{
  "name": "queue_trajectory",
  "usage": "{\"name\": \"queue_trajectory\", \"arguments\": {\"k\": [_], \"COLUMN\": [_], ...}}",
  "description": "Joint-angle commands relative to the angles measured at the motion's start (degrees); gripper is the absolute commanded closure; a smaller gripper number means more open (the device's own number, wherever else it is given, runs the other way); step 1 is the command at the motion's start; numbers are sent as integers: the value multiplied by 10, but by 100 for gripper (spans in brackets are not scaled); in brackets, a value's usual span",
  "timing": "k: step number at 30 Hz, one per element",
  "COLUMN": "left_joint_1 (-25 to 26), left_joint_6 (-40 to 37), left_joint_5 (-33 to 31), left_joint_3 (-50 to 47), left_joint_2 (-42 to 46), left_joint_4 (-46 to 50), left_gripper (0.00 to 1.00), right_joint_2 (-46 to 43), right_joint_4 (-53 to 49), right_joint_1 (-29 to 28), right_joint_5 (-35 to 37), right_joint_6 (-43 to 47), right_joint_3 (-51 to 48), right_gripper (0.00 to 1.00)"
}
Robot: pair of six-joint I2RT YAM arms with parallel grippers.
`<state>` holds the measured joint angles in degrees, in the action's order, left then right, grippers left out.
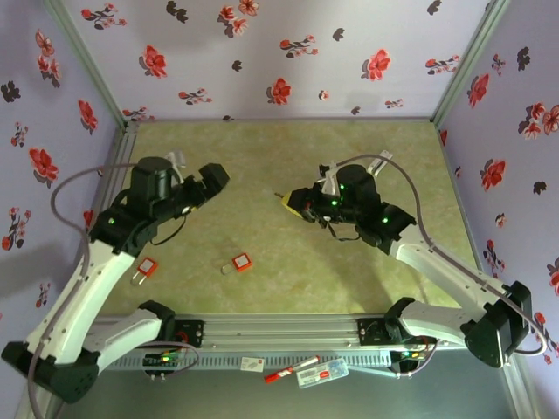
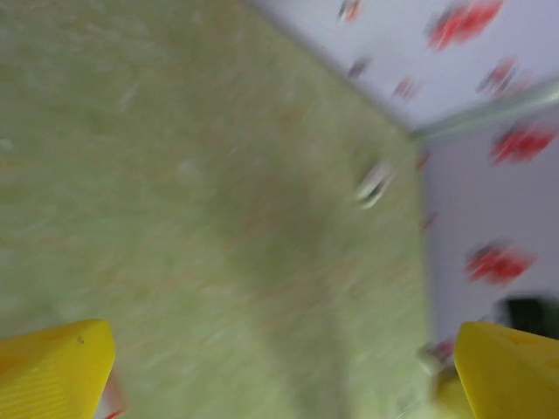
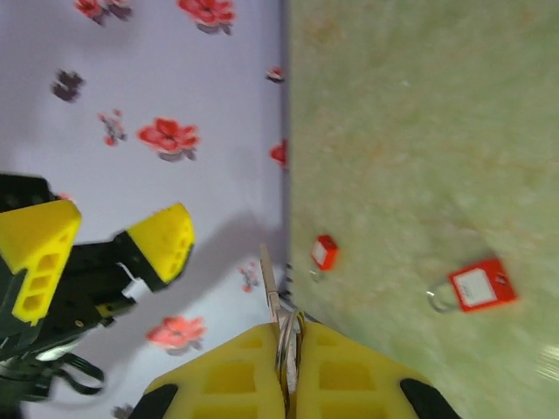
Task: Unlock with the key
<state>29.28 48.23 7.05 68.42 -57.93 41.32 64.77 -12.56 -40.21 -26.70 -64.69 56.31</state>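
Observation:
The left gripper will move back and down and tilt its open fingers around the front-centre padlock's red body, because that lock is below it and nearer the robot's base.
My right gripper [image 3: 286, 336] is shut on the key [image 3: 271, 281]. The thin blade sticks out past the yellow fingertips, with a wire ring pinched between them. From above, the right gripper [image 1: 293, 202] hovers over the mat's middle, pointing left toward the left gripper [image 1: 212, 177]. One red padlock [image 1: 240, 261] lies on the mat near the front centre, and a second red padlock [image 1: 147, 267] lies by the left arm. Both padlocks [image 3: 479, 285] [image 3: 324, 252] lie below the key. The left gripper [image 2: 279, 375] is open and empty, with its yellow fingers [image 2: 54, 371] wide apart over bare mat; that view is blurred.
Floral walls [image 1: 288, 52] close in the green mat [image 1: 288, 148] at the back and both sides. Small cards and a red pen [image 1: 297, 371] lie on the front rail between the arm bases. A grey cable [image 1: 70, 188] loops off the left arm.

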Motion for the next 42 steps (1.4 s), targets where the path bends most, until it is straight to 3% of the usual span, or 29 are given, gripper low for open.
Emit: {"name": "queue_trajectory", "arguments": {"k": [1, 6, 14, 25, 42], "left_joint_1": [53, 133, 199, 207, 202], "left_joint_6": [-241, -323, -405, -579, -598], "left_joint_5": [7, -73, -95, -62, -87], "left_joint_3": [31, 51, -23, -77, -120], "left_joint_2": [-74, -183, -270, -296, -369], "left_joint_4": [237, 312, 220, 135, 63], "left_gripper": [1, 5, 11, 17, 18], "right_joint_2": [-7, -2, -18, -24, -15], "right_joint_4": [-149, -191, -191, -184, -152], "right_joint_1": [7, 14, 14, 14, 14], "right_joint_5": [-13, -10, 5, 13, 9], "right_joint_6": [86, 100, 90, 80, 62], "right_joint_3": [33, 46, 41, 36, 41], "right_gripper": [100, 100, 100, 100, 100]}}
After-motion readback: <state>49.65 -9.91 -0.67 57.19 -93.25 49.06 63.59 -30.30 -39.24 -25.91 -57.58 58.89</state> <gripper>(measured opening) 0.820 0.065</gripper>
